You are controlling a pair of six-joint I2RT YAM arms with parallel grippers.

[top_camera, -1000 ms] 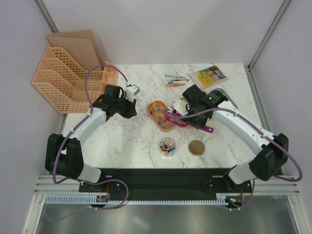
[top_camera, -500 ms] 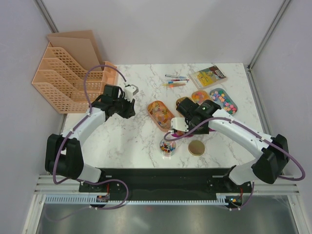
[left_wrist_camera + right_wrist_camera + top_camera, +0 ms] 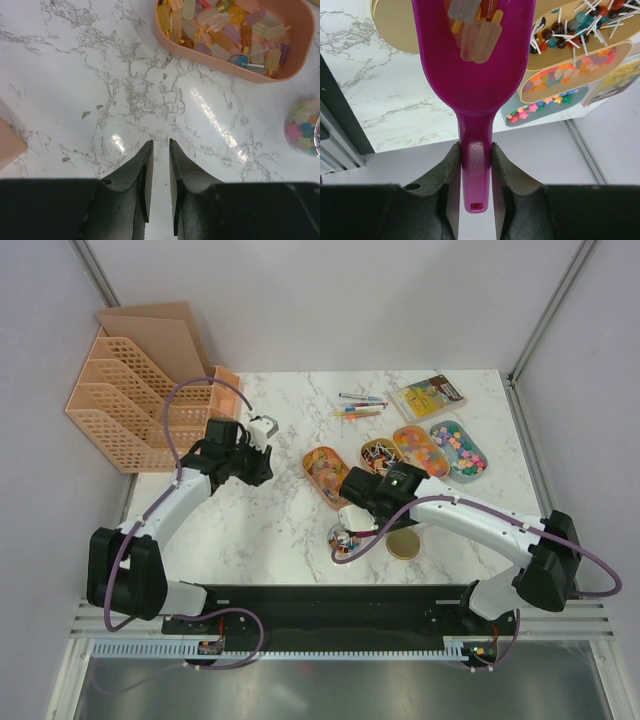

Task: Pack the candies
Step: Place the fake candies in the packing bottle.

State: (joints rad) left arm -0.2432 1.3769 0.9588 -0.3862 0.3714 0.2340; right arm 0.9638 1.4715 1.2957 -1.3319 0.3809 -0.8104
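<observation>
The robot will next use its right gripper to empty the scoop, swing it to the bare marble by the pastel stars, which is below the gripper and on its right in the top view, then lower and release it.
My right gripper is shut on the handle of a purple scoop. The scoop holds a few pale ice-lolly shaped candies. In the top view this gripper hovers over a small clear jar with coloured candies in it. Four trays of candies lie behind it: ice-lolly sweets, stick lollipops, orange gummies and pastel stars. My left gripper is shut but for a thin gap and empty, over bare marble left of the ice-lolly tray.
A round gold lid lies right of the jar. Coloured pens and a small book lie at the back. A peach file rack stands at the back left. The jar also shows in the left wrist view.
My right arm has carried the loaded scoop from the trays forward and left to above the jar. My left arm has barely moved.
</observation>
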